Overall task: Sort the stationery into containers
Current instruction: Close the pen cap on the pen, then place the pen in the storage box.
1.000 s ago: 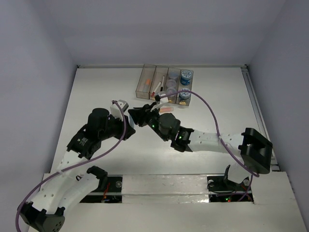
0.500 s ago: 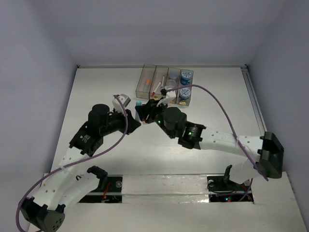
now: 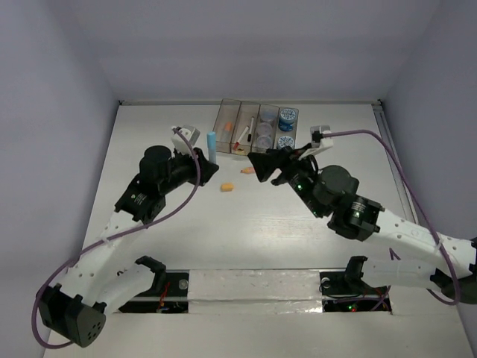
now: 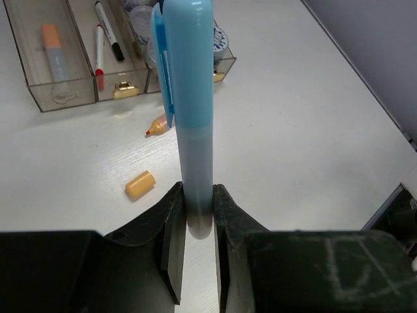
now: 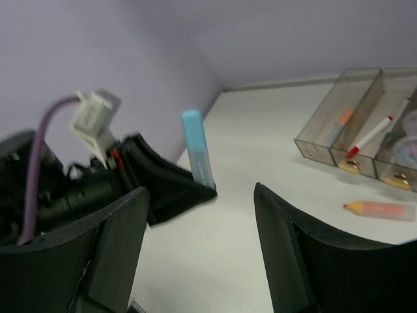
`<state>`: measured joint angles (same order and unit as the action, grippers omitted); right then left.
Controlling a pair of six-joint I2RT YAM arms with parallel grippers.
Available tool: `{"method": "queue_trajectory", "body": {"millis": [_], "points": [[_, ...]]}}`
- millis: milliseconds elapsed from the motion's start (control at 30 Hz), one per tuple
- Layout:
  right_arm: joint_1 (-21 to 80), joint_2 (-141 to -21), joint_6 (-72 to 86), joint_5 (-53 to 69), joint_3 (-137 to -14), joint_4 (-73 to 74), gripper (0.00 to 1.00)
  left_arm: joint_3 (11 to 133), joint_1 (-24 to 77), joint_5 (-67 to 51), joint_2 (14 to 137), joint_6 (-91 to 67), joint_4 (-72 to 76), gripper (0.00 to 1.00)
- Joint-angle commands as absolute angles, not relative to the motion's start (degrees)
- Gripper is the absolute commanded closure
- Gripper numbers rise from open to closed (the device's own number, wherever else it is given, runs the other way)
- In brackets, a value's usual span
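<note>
The light blue marker will go outward over the end bin (image 3: 226,128) (image 4: 53,57) with my left gripper, then down into it, since that bin holds a similar orange marker.
My left gripper (image 3: 212,171) (image 4: 199,215) is shut on the lower end of a light blue marker (image 3: 212,143) (image 4: 192,98) (image 5: 197,153), which it holds upright above the table. To its right, my right gripper (image 3: 262,165) (image 5: 202,190) is open and holds nothing. An uncapped orange marker (image 3: 247,170) (image 4: 158,125) (image 5: 381,208) lies on the table between them. Its orange cap (image 3: 227,187) (image 4: 140,184) lies apart from it. The containers (image 3: 218,142) (image 4: 62,98) (image 5: 313,140) stand behind, with an orange marker (image 4: 53,45), pens (image 3: 246,130) (image 4: 99,55) and jars (image 3: 287,115) in them.
The row of bins sits at the back middle of the white table (image 3: 335,134). Purple-grey walls close in the back and sides. A purple cable (image 3: 373,138) arcs over my right arm.
My right gripper has opened and drawn back to the right, away from my left gripper. The left gripper keeps the blue marker and has shifted slightly towards the bins.
</note>
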<state>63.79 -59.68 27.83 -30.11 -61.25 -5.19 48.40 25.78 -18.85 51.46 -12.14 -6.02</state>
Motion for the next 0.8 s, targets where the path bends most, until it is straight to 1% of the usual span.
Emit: {"method": "queue_trajectory", "body": {"millis": [0,33,100,133,200,233,300,333,533,633,767], "points": [[63.81,-58.98,26.28,-32.17,-54.86,-3.69,0.29,57.97,25.75,-16.27,57.37,-12.57,-1.85,1.00],[63.81,-58.71,26.28,-32.34,-51.28,-5.17,0.28,60.01,25.75,-15.30,62.18,-12.83,-2.02,1.00],[63.28,-57.75,26.80,-32.87,-48.09,-6.32,0.26,67.30,25.22,-13.89,67.47,-13.01,-2.81,1.00],[63.28,-57.48,27.07,-32.96,-45.47,-7.46,0.25,69.41,25.22,-13.45,72.72,-13.27,-2.99,1.00],[63.28,-56.69,27.33,-32.43,-43.51,-7.73,0.23,75.98,25.22,-12.92,77.93,-13.36,-3.86,1.00],[63.28,-56.52,27.94,-32.34,-42.81,-7.56,0.22,77.94,24.70,-12.22,82.92,-13.27,-4.13,1.00],[63.28,-55.99,28.39,-32.43,-40.61,-7.47,0.22,83.55,24.70,-9.76,87.52,-12.83,-5.09,1.00],[63.28,-55.55,28.82,-32.52,-40.08,-7.12,0.22,85.41,24.18,-8.89,92.24,-11.96,-5.62,1.00],[63.28,-53.35,31.28,-31.91,-34.99,-6.50,0.22,100.07,22.06,-6.94,106.77,-10.11,-10.36,1.00],[63.28,-52.56,32.60,-31.20,-33.06,-5.80,0.22,105.62,20.92,-5.98,114.41,-8.88,-11.77,1.00],[63.28,-53.35,33.66,-31.20,-32.08,-5.10,0.22,111.70,20.39,-4.05,120.92,-7.74,-14.14,1.00]]}}
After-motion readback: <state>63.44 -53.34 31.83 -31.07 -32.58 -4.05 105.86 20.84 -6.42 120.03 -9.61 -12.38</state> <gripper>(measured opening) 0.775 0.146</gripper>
